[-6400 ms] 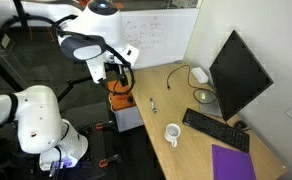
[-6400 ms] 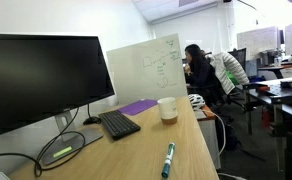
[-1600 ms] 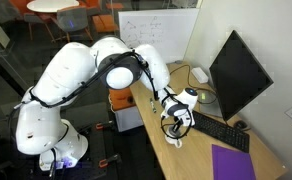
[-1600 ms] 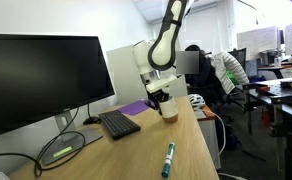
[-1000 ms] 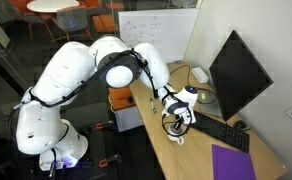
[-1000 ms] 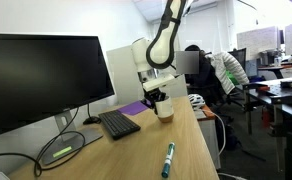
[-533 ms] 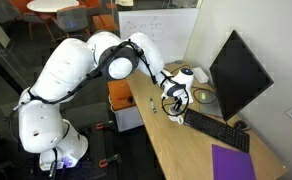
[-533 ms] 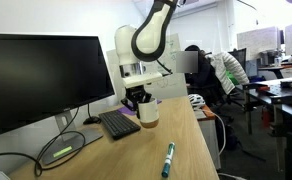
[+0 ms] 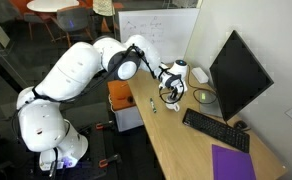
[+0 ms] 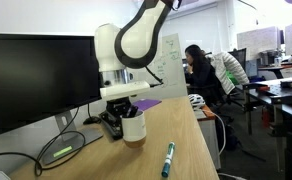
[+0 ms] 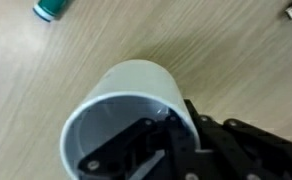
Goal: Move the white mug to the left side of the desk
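Next, my gripper lowers the mug slightly until the mug's base rests on the wood of the desk, then releases the mug's side.
The white mug (image 10: 135, 126) is held upright, low over the light-wood desk (image 10: 191, 135), in front of the monitor. My gripper (image 10: 119, 124) is shut on the mug's wall, one finger inside the rim and one outside. In the wrist view the mug (image 11: 121, 100) fills the middle, with a black finger (image 11: 136, 152) inside it and the gripper (image 11: 174, 128) clamped over its rim. In an exterior view the gripper (image 9: 170, 93) hangs with the mug (image 9: 173, 98) over the desk (image 9: 176, 150), between the keyboard and the marker.
A green marker (image 10: 168, 158) (image 9: 152, 104) lies on the desk near the mug. The black monitor (image 9: 236, 72), keyboard (image 9: 216, 130), purple pad (image 9: 234, 162) and a white device (image 9: 199, 74) take up the desk's back and far end.
The arm has carried the mug along the desk, away from the purple pad and toward the marker. The grip was open earlier and is now shut on it.
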Controlling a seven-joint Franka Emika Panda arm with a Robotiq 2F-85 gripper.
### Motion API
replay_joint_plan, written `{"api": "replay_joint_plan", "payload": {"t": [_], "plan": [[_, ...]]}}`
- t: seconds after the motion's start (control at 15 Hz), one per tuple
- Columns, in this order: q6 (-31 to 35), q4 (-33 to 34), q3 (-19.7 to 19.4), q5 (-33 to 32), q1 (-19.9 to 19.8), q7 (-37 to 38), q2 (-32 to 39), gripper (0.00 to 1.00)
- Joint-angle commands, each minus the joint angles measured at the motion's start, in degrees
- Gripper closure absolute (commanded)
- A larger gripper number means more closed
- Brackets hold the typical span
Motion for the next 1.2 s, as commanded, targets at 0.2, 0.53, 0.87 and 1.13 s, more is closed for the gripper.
{"api": "replay_joint_plan", "payload": {"t": [0.2,0.53,0.87,1.13], "plan": [[-8.0,10.5,-1.1,0.7,0.5,5.4,7.0,0.98],[-7.4,9.9,-0.8,0.1,0.3,5.0,6.2,0.51],[-8.4,7.0,-0.8,0.3,-0.5,3.9,0.9,0.14],[-8.2,4.0,2.6,2.2,-3.9,-1.5,-5.2,0.0]]}}
